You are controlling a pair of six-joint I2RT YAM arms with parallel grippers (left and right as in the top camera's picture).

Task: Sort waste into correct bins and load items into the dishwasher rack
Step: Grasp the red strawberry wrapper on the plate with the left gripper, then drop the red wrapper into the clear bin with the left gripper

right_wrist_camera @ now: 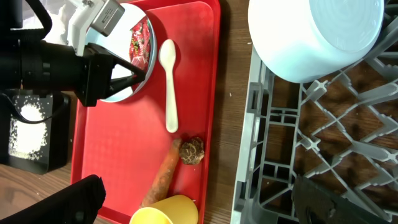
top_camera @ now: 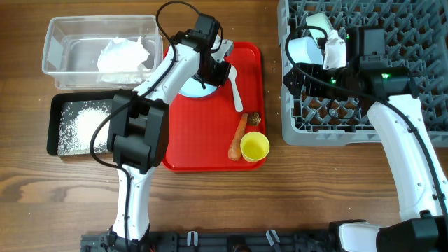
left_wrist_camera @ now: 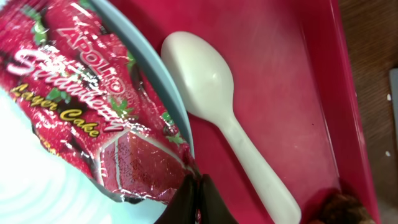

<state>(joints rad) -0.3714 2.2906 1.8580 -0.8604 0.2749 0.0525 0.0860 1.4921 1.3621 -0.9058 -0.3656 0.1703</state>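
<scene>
My right gripper moves across and down onto the plate's rim (top_camera: 221, 85) (right_wrist_camera: 154, 53) beside the spoon next, since it lies below, to the gripper's left in the overhead view.
My left gripper (left_wrist_camera: 196, 186) is shut on the edge of the red wrapper (left_wrist_camera: 81, 93), which lies on the pale blue plate (left_wrist_camera: 37, 193) on the red tray; in the overhead view (top_camera: 210, 70) the gripper hides the wrapper. A white spoon (left_wrist_camera: 230, 124) lies beside the plate. An orange carrot piece (top_camera: 239, 136), a brown lump (top_camera: 255, 119) and a yellow cup (top_camera: 255, 147) sit on the tray's right side. My right gripper (right_wrist_camera: 202, 202) is open and empty, high above the grey rack's left edge (right_wrist_camera: 273, 124). A pale bowl (right_wrist_camera: 311, 31) sits upside down in the rack.
The clear tub (top_camera: 56, 42) at the back left holds crumpled tissue (top_camera: 124, 54). The black tray (top_camera: 54, 133) in front of it holds rice (top_camera: 84, 126). The red tray (top_camera: 203, 147) lies between the bins and the rack (top_camera: 434, 105).
</scene>
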